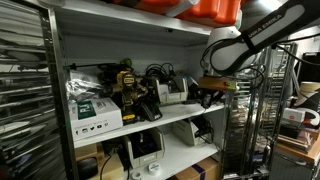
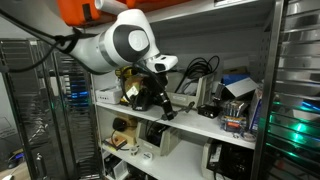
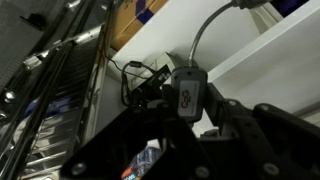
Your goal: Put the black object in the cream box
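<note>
The cream box stands on the shelf outward of my gripper, so I will lift my gripper, carry it outward over the cream box's open top (image 1: 172,84), lower it and let go.
My gripper (image 3: 190,120) is shut on the black object (image 3: 187,92), a dark block with a grey logo label that sits between the fingers. In both exterior views the gripper (image 1: 208,93) (image 2: 158,100) hovers at the open front of the middle shelf, with the black object (image 2: 166,110) sticking out below it. A small cream box (image 1: 172,95) stands on the shelf just beside the gripper, towards the shelf's middle. I cannot make the box out in the wrist view.
A white carton with green-and-black print (image 1: 95,115) lies at the shelf's far end. Black cables and devices (image 1: 135,90) crowd the white shelf (image 1: 180,118). Printed boxes (image 2: 236,110) stand by the shelf post. A wire rack (image 1: 20,100) flanks the shelf.
</note>
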{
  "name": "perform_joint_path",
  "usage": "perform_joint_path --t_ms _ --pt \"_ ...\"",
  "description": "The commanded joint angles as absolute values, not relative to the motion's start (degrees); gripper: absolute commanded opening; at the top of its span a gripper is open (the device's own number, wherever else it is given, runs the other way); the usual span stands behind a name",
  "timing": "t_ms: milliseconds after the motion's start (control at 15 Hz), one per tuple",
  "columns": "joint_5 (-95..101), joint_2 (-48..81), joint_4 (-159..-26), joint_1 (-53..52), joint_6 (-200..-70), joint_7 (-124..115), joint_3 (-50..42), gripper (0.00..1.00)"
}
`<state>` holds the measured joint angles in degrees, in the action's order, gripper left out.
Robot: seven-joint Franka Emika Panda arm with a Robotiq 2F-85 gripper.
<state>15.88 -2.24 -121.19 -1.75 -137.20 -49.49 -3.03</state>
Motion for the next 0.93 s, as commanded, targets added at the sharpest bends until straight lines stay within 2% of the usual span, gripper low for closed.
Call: perform_joint_path --t_ms 0,333,867 --pt "20.8 -9.3 -132.5 0.1 -152.2 -55.5 -1.2 0.13" --pt "28.2 -7.4 -130.8 2.3 -165.2 -69.4 0.7 0.13" --pt "49.3 3.7 -108.1 4.2 -168.4 -101.6 3.2 0.09"
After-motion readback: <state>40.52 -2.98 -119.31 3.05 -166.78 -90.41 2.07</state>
